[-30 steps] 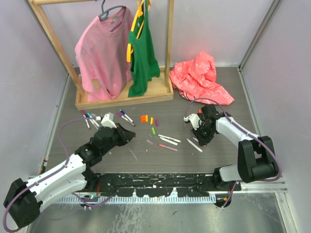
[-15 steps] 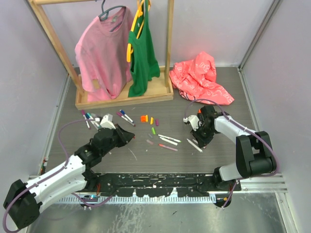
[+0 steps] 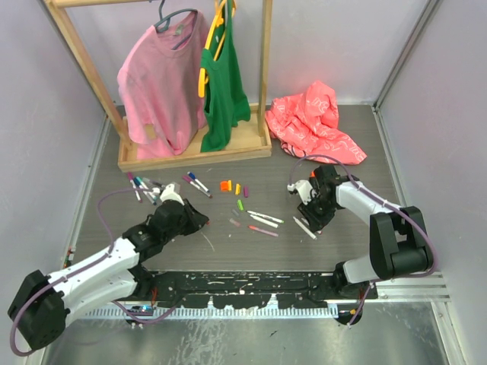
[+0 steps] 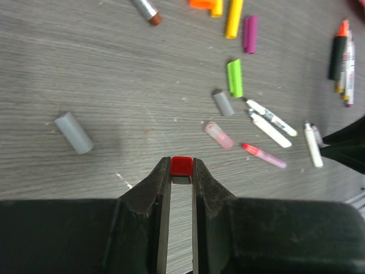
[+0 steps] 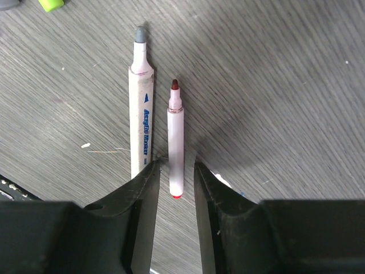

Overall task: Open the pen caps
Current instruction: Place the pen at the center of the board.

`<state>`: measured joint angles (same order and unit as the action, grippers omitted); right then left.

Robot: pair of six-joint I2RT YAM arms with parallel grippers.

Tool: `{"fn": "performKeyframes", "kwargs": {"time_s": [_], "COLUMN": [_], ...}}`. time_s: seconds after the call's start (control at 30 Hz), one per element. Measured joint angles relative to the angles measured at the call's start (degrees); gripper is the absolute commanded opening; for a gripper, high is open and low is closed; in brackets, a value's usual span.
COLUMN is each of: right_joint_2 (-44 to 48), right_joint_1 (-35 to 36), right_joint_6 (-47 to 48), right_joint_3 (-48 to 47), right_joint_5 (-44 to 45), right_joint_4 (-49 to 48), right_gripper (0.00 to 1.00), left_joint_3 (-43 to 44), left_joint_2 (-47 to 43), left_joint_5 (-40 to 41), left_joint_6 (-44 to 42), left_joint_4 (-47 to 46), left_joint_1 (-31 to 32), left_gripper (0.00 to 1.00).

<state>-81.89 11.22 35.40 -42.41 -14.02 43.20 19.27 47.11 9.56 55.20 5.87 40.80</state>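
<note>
I will next lower my left gripper to the bare spot on the tabletop (image 4: 109, 144) beside the larger grey cap and release the small red pen cap (image 4: 182, 165), since that spot is clear.
My left gripper (image 4: 182, 171) is shut on a small red pen cap (image 4: 182, 165), held just above the table. Ahead of it lie loose caps: orange (image 4: 205, 3), yellow (image 4: 233, 10), purple (image 4: 250, 33), green (image 4: 234, 77), grey (image 4: 223, 103), pink (image 4: 219, 135). Uncapped white pens (image 4: 272, 118) lie beyond them. My right gripper (image 5: 175, 174) is open, its jaws either side of a thin white pen (image 5: 175, 137) with a bare red tip, not touching it. A thicker white marker (image 5: 141, 114) lies beside it. In the top view the right gripper (image 3: 312, 220) is at centre right, the left (image 3: 199, 222) at centre left.
A wooden rack (image 3: 194, 156) with a pink shirt (image 3: 160, 84) and a green top (image 3: 223, 84) stands at the back. A red cloth (image 3: 316, 122) lies back right. More pens (image 3: 141, 186) lie left of the caps. A larger grey cap (image 4: 73, 132) lies near the left gripper.
The right gripper has opened and let go of the thin white pen, which now lies on the table. The left arm has drawn back a little with the red cap.
</note>
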Motion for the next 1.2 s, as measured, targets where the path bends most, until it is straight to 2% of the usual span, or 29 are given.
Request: {"fn": "performKeyframes", "kwargs": {"time_s": [0.23,0.6,0.87,1.2], "right_joint_2": [2.5,5.8,6.2,6.2], "right_joint_1": [-0.2,-0.5,-0.6,-0.6], "right_joint_6": [-0.2,-0.8,-0.8,-0.8], "right_joint_3": [0.0,0.0,0.0,0.0], "right_joint_5": [1.2,2.2,2.4,2.3], "right_joint_4": [-1.1,-2.2,-2.4,-2.4], "right_gripper": [0.44,0.46,0.46,0.47], "left_joint_3": [5.5,23.1,24.0,24.5], "left_joint_2": [8.6,31.0,34.5,35.2], "left_joint_5": [1.9,5.2,5.3,5.5], "left_joint_6": [0.1,1.4,1.4,1.4], "left_joint_4": [6.6,22.3,26.0,26.2], "left_joint_1": [0.0,0.0,-0.1,-1.7], "left_gripper": [0.00,0.00,0.00,0.00]}}
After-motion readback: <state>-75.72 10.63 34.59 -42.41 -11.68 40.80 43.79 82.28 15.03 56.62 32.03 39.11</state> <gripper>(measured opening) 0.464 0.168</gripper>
